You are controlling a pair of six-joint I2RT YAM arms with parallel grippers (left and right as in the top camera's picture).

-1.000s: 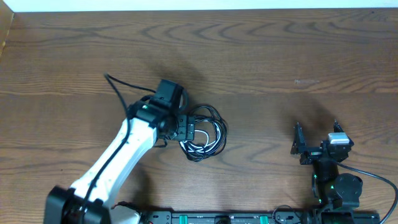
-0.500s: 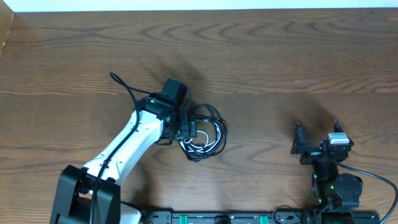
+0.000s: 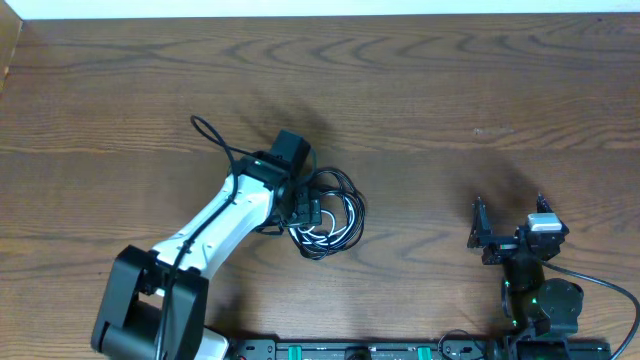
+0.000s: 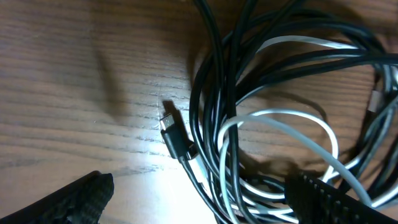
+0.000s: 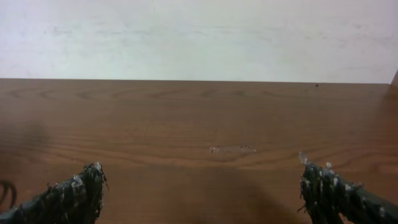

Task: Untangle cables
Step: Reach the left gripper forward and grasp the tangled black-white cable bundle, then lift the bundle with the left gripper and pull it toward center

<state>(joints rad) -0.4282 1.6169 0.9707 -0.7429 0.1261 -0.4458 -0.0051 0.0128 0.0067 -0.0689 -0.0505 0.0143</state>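
My left gripper comes down onto that edge of the bundle next and closes around the black cords, since the black cords run together (image 3: pixel 299 221) (image 4: pixel 217 147) in a narrow strip between my open fingers.
The cables (image 3: pixel 330 212) lie as a palm-sized bundle of thin black and white cord on the wooden table, left of centre. My left gripper (image 3: pixel 305 208) hangs over the bundle's left edge, jaws open. In the left wrist view its fingertips (image 4: pixel 81 199) straddle the cords: black loops (image 4: pixel 214 93), white loops (image 4: pixel 311 124) and a small black plug end (image 4: pixel 176 138) on the wood. Nothing is gripped. My right gripper (image 3: pixel 508 218) rests open and empty at the table's front right, far from the bundle.
The left arm's own thick black wire (image 3: pixel 215 140) loops above its white forearm. A small pale mark (image 3: pixel 490 131) shows on the wood at right. The wall edge (image 5: pixel 199 79) bounds the table's far side.
My left gripper has shifted slightly right and down toward the bundle's left edge, and the arm has swung with it. The bundle and my right arm have not moved.
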